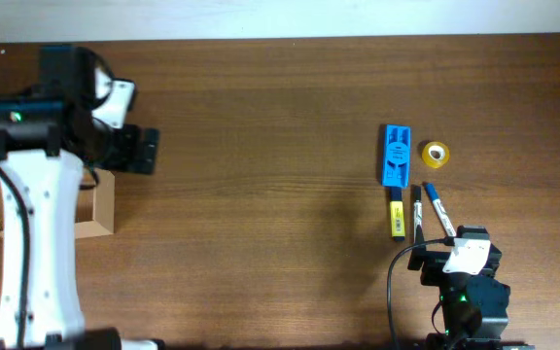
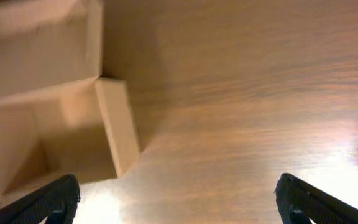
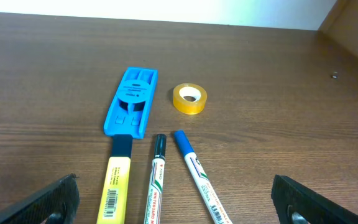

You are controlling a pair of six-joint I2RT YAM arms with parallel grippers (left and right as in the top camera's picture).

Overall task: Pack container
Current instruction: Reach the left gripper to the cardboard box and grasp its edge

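Note:
The tan cardboard box (image 1: 102, 202) has its side facing the markers below and off toward one gripper finger. My left gripper moves down onto that side next.
The tan cardboard box (image 1: 102, 202) stands open at the far left, mostly hidden under my left arm; the left wrist view shows its empty inside and its flap (image 2: 118, 126). My left gripper (image 2: 178, 202) is open, just right of the box. A yellow highlighter (image 1: 396, 219), a black whiteboard marker (image 1: 417, 214) and a blue whiteboard marker (image 1: 437, 208) lie side by side at the right. My right gripper (image 3: 179, 208) is open and empty, just short of their near ends: highlighter (image 3: 117, 186), black marker (image 3: 156, 177), blue marker (image 3: 197, 174).
A flat blue plastic case (image 1: 395, 155) lies beyond the highlighter, also in the right wrist view (image 3: 131, 101). A roll of yellow tape (image 1: 436, 154) sits to its right, also in the right wrist view (image 3: 189, 99).

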